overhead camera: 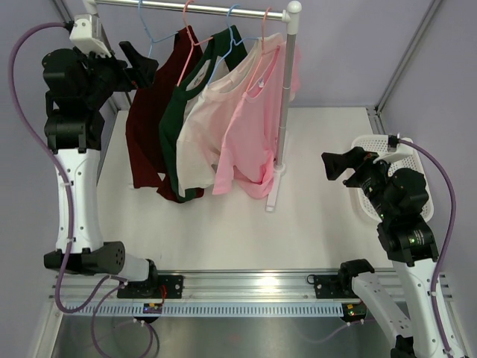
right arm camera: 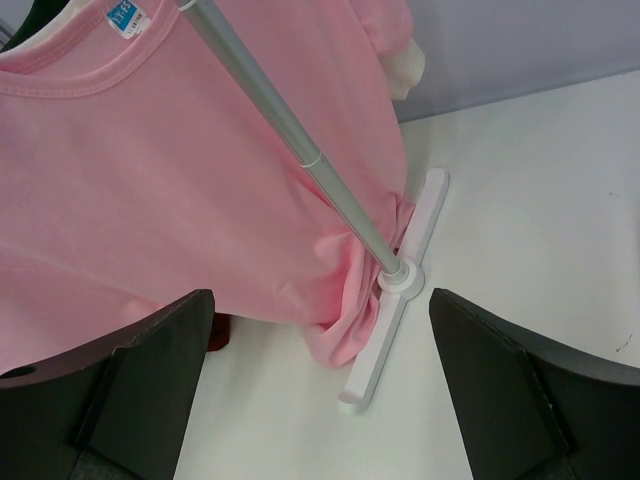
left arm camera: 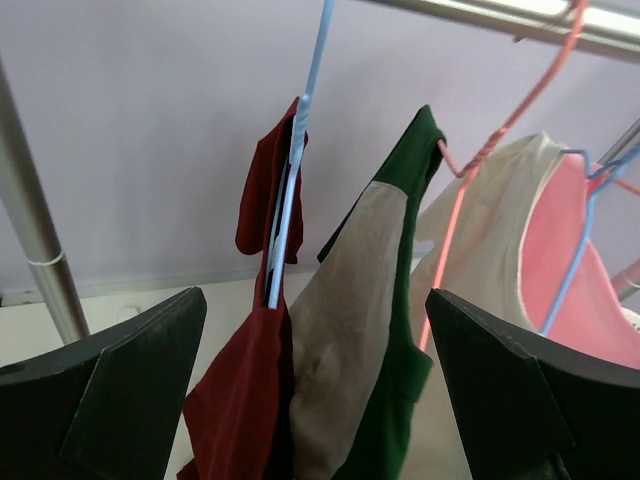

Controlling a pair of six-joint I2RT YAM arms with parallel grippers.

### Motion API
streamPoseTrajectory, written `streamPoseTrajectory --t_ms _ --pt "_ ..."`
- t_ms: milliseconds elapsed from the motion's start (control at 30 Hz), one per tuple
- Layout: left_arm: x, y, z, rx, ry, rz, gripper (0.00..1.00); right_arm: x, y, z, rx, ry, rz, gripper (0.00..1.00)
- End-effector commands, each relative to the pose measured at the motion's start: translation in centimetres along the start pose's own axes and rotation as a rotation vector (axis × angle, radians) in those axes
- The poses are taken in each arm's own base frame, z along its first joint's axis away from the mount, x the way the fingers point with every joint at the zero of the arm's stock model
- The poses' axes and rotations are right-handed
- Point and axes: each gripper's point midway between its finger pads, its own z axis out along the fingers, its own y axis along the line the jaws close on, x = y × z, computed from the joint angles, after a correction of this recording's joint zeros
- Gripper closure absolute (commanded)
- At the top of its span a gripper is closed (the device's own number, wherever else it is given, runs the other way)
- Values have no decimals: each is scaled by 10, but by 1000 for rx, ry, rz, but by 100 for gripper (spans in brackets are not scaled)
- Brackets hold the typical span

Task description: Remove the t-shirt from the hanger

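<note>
The blue hanger's near arm (overhead camera: 151,49) (left arm camera: 285,230) is bare above the red t-shirt, so my left gripper will move outward until its open fingers are on both sides of that wire, and then close.
Several t-shirts hang on hangers from a rail (overhead camera: 201,9): a dark red one (overhead camera: 145,127) on a blue hanger (overhead camera: 149,33), a green-and-cream one (overhead camera: 182,112), a cream one (overhead camera: 201,142) and a pink one (overhead camera: 250,142). My left gripper (overhead camera: 141,63) is raised at the rail's left end, open and empty, just left of the red t-shirt. In the left wrist view the gripper (left arm camera: 315,330) faces the red t-shirt (left arm camera: 235,400) and its blue hanger (left arm camera: 295,170). My right gripper (overhead camera: 337,165) is open and empty, right of the rack post; in the right wrist view it (right arm camera: 320,340) faces the pink t-shirt (right arm camera: 150,180).
The rack's upright post (overhead camera: 285,97) stands on a white foot (overhead camera: 274,190); the pink t-shirt's hem bunches against it (right arm camera: 345,300). A white basket (overhead camera: 373,140) sits at the right edge behind my right arm. A second post (left arm camera: 35,240) stands left of the red t-shirt.
</note>
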Motion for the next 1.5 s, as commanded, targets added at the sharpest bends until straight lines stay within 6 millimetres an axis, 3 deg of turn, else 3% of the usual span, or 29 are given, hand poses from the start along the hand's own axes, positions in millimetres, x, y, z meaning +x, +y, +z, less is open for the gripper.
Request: streamPoseTrajectory --t_ms 0,167,400,600,900,1133,1300,1400,1467 --pt "-25 -19 -3 83 -49 66 1 -4 12 -4 -59 -9 -27 0" --pt "-27 -9 15 68 -50 87 1 -3 14 -2 -72 -4 -24 0" --pt "-17 2 41 45 -26 111 11 -3 15 1 -78 4 -26 1" --pt "3 15 63 25 20 93 12 -2 15 2 -76 11 -23 1" --pt "2 34 70 -67 7 93 22 -1 13 2 -71 7 -23 0" --pt "1 24 71 -57 -1 75 25 2 12 4 -69 15 -24 0" --pt "-3 20 69 -50 -14 67 35 3 11 5 -66 18 -22 1" --pt "-4 17 69 -40 -17 65 47 3 12 5 -69 20 -22 1" --pt "-5 18 68 -47 -21 61 48 3 12 5 -70 20 -22 0"
